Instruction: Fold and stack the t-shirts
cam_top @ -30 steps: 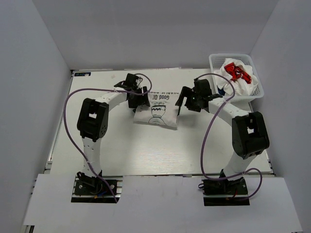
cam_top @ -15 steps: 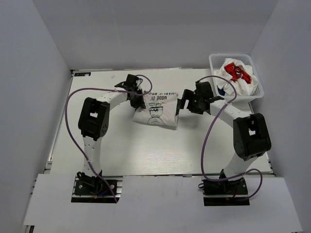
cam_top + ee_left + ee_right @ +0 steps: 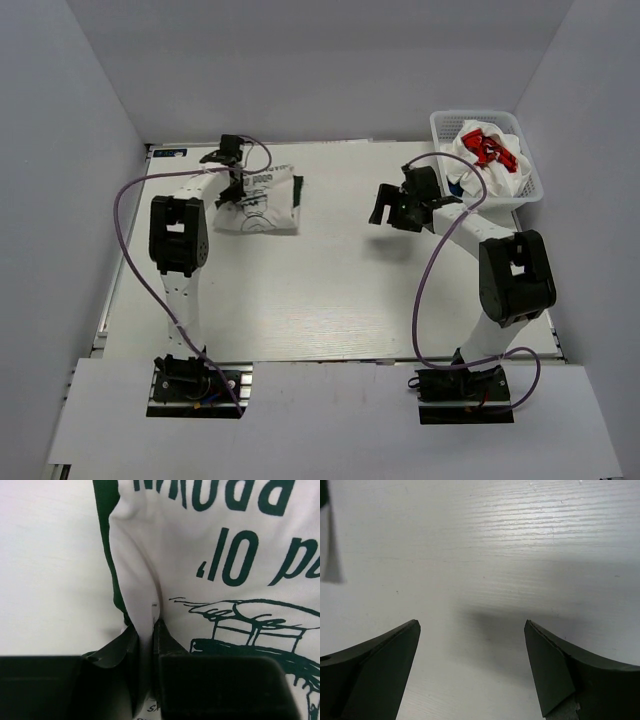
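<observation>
The t-shirt's fold slides outward and to the left in the top view next, dragged by my left gripper toward the bare table between the t-shirt and the back corner.
A folded white t-shirt with dark green print (image 3: 265, 203) lies at the back left of the table. My left gripper (image 3: 233, 192) is shut on a pinched fold at its left edge; in the left wrist view the fingers (image 3: 172, 642) squeeze white cloth (image 3: 145, 615) of the t-shirt (image 3: 225, 545) with its green lettering and line drawing. My right gripper (image 3: 385, 212) hovers open over bare table to the right of the middle, and the right wrist view shows its fingertips (image 3: 547, 655) wide apart with nothing between them. More t-shirts, one white with red print (image 3: 488, 148), fill the basket.
A white plastic mesh basket (image 3: 528, 187) stands at the back right corner. Purple cables loop from both arms. The table (image 3: 330, 300) ends at white walls at the back and sides.
My left gripper shut on the shirt's edge and dragged the folded shirt from the middle to the back left. The right gripper stayed open and drew back slightly.
</observation>
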Robot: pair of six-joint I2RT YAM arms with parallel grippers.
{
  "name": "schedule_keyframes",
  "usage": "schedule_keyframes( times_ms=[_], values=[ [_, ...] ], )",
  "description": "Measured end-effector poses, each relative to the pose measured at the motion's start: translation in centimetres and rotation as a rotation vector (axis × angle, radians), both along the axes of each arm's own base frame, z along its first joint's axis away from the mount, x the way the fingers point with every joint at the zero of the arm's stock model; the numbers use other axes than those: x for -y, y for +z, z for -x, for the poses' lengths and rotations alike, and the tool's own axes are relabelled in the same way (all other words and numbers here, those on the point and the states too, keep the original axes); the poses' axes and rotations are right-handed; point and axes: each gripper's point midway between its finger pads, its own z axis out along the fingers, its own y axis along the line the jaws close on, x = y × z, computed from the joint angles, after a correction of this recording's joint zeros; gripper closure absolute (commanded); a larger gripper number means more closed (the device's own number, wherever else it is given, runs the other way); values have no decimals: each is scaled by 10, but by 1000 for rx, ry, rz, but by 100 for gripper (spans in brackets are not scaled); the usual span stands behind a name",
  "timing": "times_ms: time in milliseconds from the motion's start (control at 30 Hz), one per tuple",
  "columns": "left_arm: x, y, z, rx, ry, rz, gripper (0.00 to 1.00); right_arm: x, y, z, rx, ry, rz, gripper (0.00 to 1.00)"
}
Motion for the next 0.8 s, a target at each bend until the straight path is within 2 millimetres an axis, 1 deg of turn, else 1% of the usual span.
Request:
schedule_keyframes(
  times_ms=[100,300,400,533,567,633,667,700,733,767,800],
  values=[
    [-51,2,-16,9,50,-82,100,-3,0,-7,7,16,2,10],
    [-137,6,-51,40,98,-251,100,-10,4,-20,24,35,-7,10],
    [-172,5,-64,57,120,-310,100,-12,6,-23,27,41,-14,10],
    [-210,7,-81,101,151,-363,100,-12,4,-24,27,46,-10,10],
    [-218,10,-88,124,157,-376,100,-12,3,-25,23,48,-7,10],
    [-233,12,-98,162,164,-405,100,-14,0,-29,18,52,-2,10],
    [-240,12,-101,174,168,-420,95,-14,-2,-32,18,55,0,10],
    [-246,13,-103,186,173,-436,84,-15,-4,-33,15,59,-1,10],
    [-250,13,-106,197,177,-449,34,-16,-5,-33,12,63,-3,10],
    [-254,14,-108,204,175,-464,9,-17,-5,-32,8,67,-3,10],
    [-255,15,-110,216,181,-471,0,-17,-6,-31,5,71,-6,10]
  ],
)
